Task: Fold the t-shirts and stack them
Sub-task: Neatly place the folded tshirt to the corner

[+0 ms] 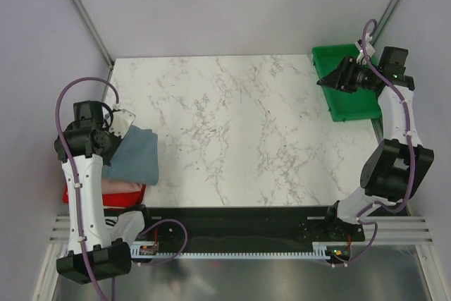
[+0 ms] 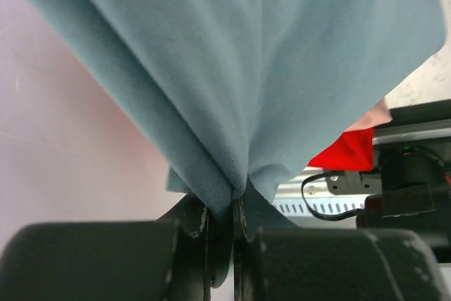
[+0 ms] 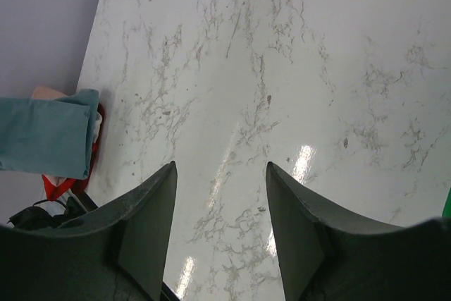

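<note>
My left gripper will next carry the fold of the blue-grey t-shirt down toward the wall beside the pile. I will let go of the fold there.
A folded slate blue-grey t-shirt (image 1: 134, 156) lies on top of a pile at the table's left edge. A pale pink t-shirt (image 1: 124, 185) and a red one (image 1: 141, 192) lie under it. My left gripper (image 1: 121, 130) is at the blue shirt's left edge. In the left wrist view it (image 2: 229, 206) is shut on a bunched fold of the blue-grey t-shirt (image 2: 246, 68), with red cloth (image 2: 349, 151) beyond. My right gripper (image 1: 325, 81) hangs open above the back right, nothing between its fingers (image 3: 220, 170). The right wrist view shows the blue t-shirt (image 3: 42, 135) far off.
A green plastic tray (image 1: 352, 103) stands at the back right corner under my right gripper. The white marble tabletop (image 1: 239, 132) spreads between the two arms. A black rail (image 1: 232, 220) with cables runs along the near edge. Grey walls enclose the left, back and right sides.
</note>
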